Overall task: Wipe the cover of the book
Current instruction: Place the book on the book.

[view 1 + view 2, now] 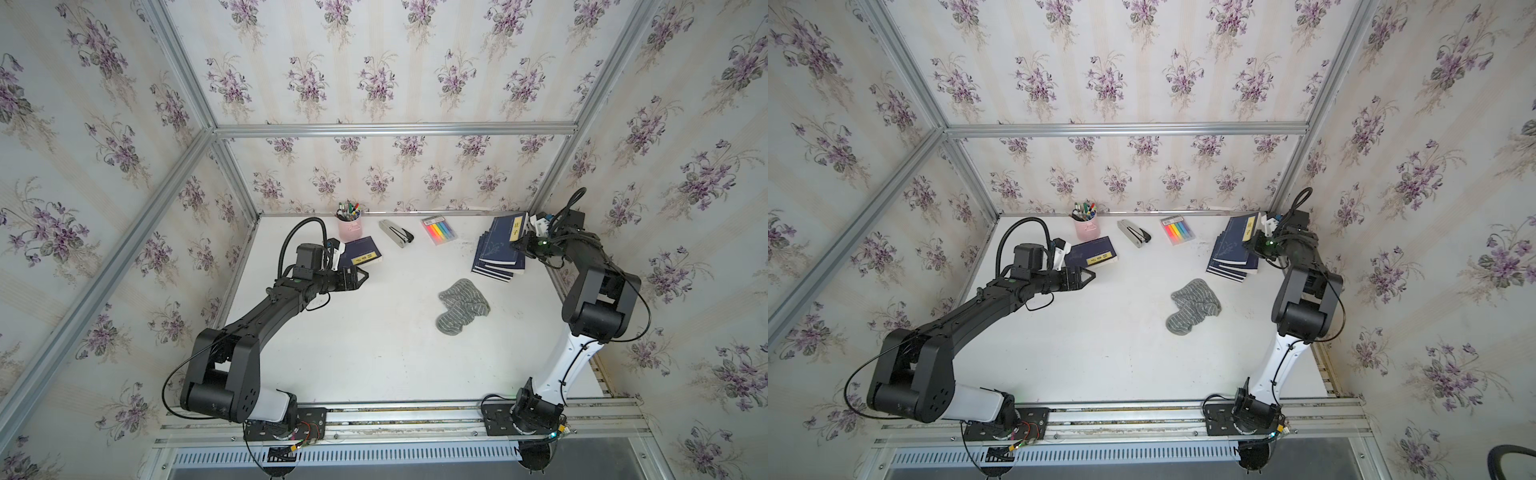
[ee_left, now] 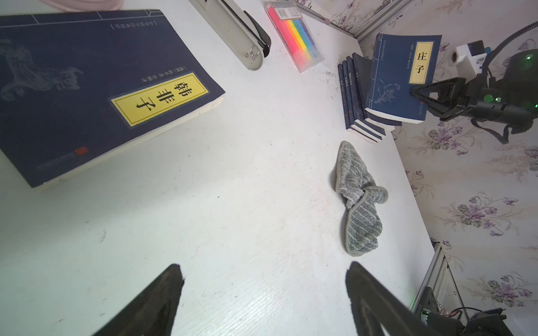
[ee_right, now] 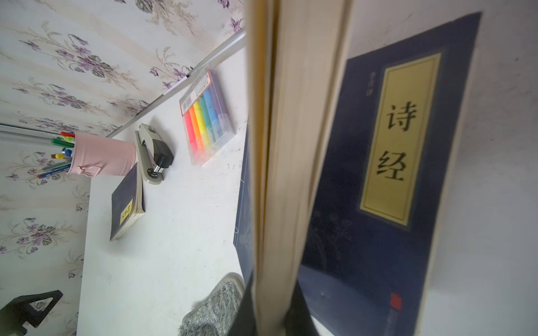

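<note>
I should lower my right gripper next and release the book onto the stack's top cover below the gripper, because the book is still hanging tilted above it.
The book (image 1: 503,233) is dark blue with a yellow title label. My right gripper (image 1: 519,245) is shut on its edge and holds it tilted above a stack of similar books (image 1: 494,266) at the back right. In the right wrist view its pale page edge (image 3: 291,145) fills the space between my jaws, and the stack's top cover (image 3: 393,174) lies below it. A crumpled grey striped cloth (image 1: 463,305) (image 2: 358,200) lies on the table in front of the stack. My left gripper (image 1: 363,276) (image 2: 263,267) hangs open and empty over bare table at the left.
Another dark blue book (image 1: 360,253) (image 2: 87,87) lies flat just beyond my left gripper. Along the back wall stand a pink pen cup (image 1: 349,226), a stapler (image 1: 397,235) and a pack of coloured highlighters (image 1: 438,229). The white table (image 1: 374,353) is walled on three sides.
</note>
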